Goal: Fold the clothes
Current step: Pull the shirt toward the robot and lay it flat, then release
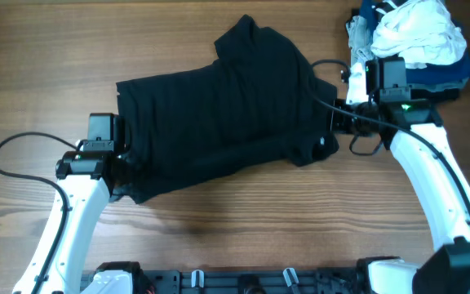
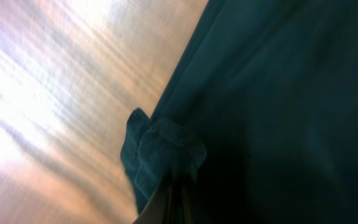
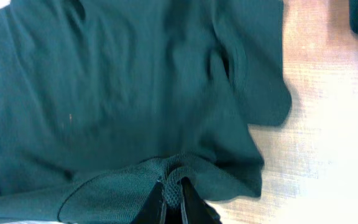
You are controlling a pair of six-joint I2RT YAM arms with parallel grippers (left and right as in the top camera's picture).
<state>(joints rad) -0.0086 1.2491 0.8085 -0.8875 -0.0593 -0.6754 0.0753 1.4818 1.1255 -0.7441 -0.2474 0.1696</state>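
Note:
My left gripper brings the pinched fold outward and down onto the shirt's far part (image 1: 137, 113) (image 2: 212, 81) next and releases it there, since that cloth lies spread flat.
A dark teal-black shirt (image 1: 219, 106) lies spread across the middle of the wooden table. My left gripper (image 1: 125, 167) is shut on the shirt's lower left edge; in the left wrist view the fingers (image 2: 169, 199) pinch a bunched fold of fabric (image 2: 166, 155). My right gripper (image 1: 333, 118) is shut on the shirt's right edge; in the right wrist view the fingers (image 3: 171, 193) pinch a hem fold (image 3: 173, 171). A short sleeve (image 3: 260, 74) sticks out toward the bare wood.
A pile of clothes, white garments (image 1: 414, 28) on top of a dark blue one (image 1: 439, 73), sits at the back right corner. Bare wood (image 1: 243, 220) runs along the front of the table.

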